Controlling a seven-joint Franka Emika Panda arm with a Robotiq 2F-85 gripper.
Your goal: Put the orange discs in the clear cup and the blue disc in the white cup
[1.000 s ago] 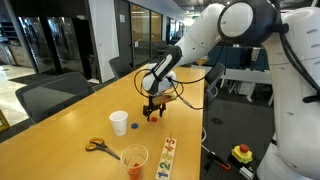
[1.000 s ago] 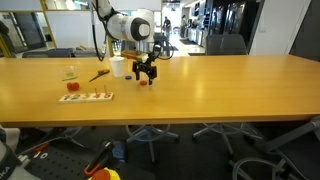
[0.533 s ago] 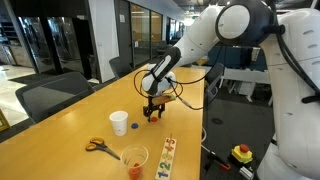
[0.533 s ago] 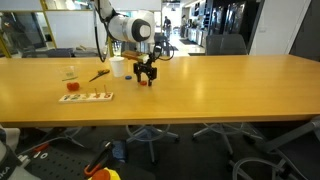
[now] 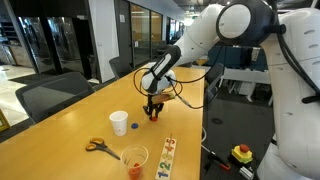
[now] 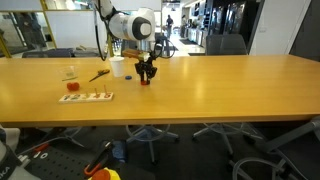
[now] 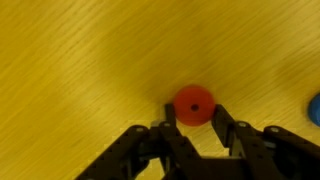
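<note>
The gripper rises from the tabletop next and carries the orange disc over the opening of the clear cup [image 5: 134, 159]. It then releases the disc, since orange discs belong there.
In the wrist view an orange disc [image 7: 194, 104] with a small centre hole lies on the yellow wooden table. My gripper [image 7: 194, 113] is shut on it, one fingertip pressed to each side. The blue disc [image 7: 315, 108] shows only partly at the right edge. In both exterior views the gripper [image 5: 152, 112] [image 6: 146, 78] points down at the tabletop, just beside the white cup [image 5: 119, 122] [image 6: 118, 67]. The clear cup [image 5: 134, 159] [image 6: 71, 78] stands farther off, with something orange in its bottom.
Orange-handled scissors [image 5: 98, 146] [image 6: 99, 75] lie between the two cups. A long white strip with coloured marks [image 5: 166, 155] [image 6: 86, 97] lies near the table's edge. Office chairs [image 5: 55, 92] stand around the long table [image 6: 210, 90].
The jaws have closed from wide open onto the orange disc. The arm has stayed in place over the table.
</note>
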